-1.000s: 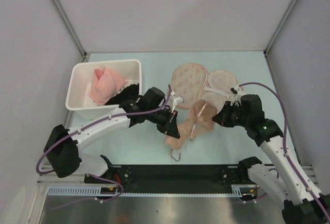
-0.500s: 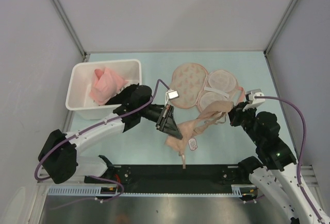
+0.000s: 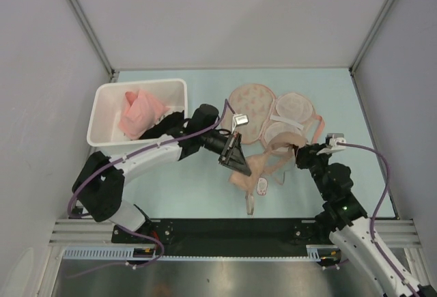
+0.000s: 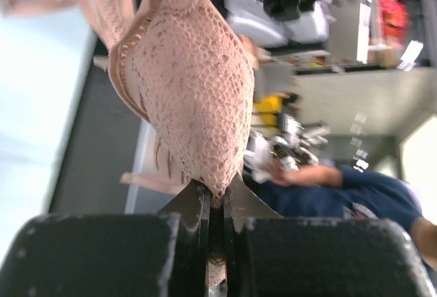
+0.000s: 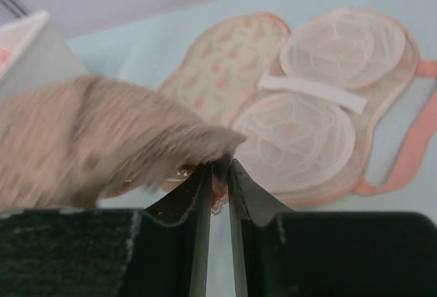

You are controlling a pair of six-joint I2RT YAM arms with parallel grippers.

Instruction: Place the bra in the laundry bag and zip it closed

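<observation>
I should next move my left gripper down, tilting it down toward the bare tabletop by the black bar (image 3: 215, 191), and let go of the bra (image 3: 263, 166) there, because that spot is clear.
The beige bra (image 3: 263, 166) hangs stretched between my two grippers above the table, a strap and a small pale tag (image 3: 262, 186) dangling below it. My left gripper (image 3: 235, 162) is shut on its left end; its lace cup fills the left wrist view (image 4: 191, 85). My right gripper (image 3: 298, 151) is shut on its right end, where blurred fabric (image 5: 102, 133) shows. The laundry bag (image 3: 273, 116) lies open just behind, its printed lobe (image 3: 249, 109) to the left and its white-lined cups (image 5: 321, 99) to the right, with a peach zipper rim.
A white plastic bin (image 3: 109, 106) at the left holds a pink cloth (image 3: 140, 111) and a black garment (image 3: 167, 123). The left arm (image 3: 157, 153) runs along the bin's front. Grey walls enclose the pale green table (image 3: 184, 188); a black rail lies at its near edge.
Both grippers have lifted the bra off the table and spread it out. The right gripper drew back towards the near right; the left gripper swung towards the bag.
</observation>
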